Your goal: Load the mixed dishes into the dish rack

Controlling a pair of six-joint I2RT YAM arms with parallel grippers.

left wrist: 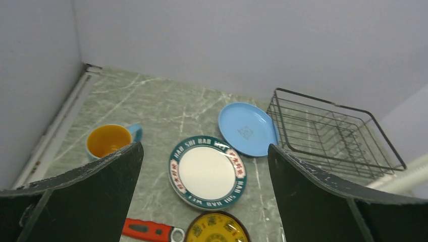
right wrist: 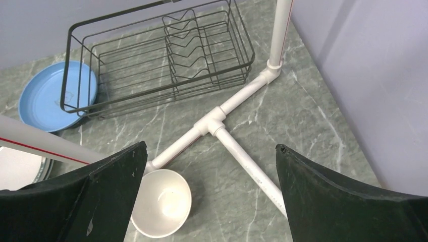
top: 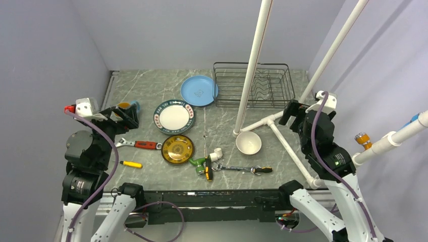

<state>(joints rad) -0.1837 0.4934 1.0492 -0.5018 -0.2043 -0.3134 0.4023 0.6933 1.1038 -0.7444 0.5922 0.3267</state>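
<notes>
The left gripper moves across past the plates and down onto the bowl rim's edge nearest them next, as the whitish bowl [top: 248, 142] sits upright, its rim uncovered.
The empty black wire dish rack [top: 252, 84] [right wrist: 161, 55] stands at the back. A light-blue plate [top: 199, 91] [left wrist: 247, 128] lies at its left end. In front of that are a white plate with a green rim [top: 174, 116] [left wrist: 208, 172] and a dark yellow-centred plate [top: 177, 149] [left wrist: 217, 229]. A whitish bowl [top: 248, 142] [right wrist: 161, 201] sits upright by the pipe frame. The teal mug [top: 128, 106] [left wrist: 108, 140] stands at the left, beside my left gripper [top: 123, 117] [left wrist: 204, 147], which hangs open and empty. My right gripper [top: 291, 112] [right wrist: 211, 146] is open and empty above the table at the right.
A white pipe frame [top: 275, 128] [right wrist: 242, 156] crosses the right half, with uprights [top: 252, 65] in front of the rack. A red-handled wrench [top: 139, 144], a yellow screwdriver [top: 132, 164], a green-handled tool [top: 199, 162] and another wrench [top: 242, 169] lie near the front. Walls enclose three sides.
</notes>
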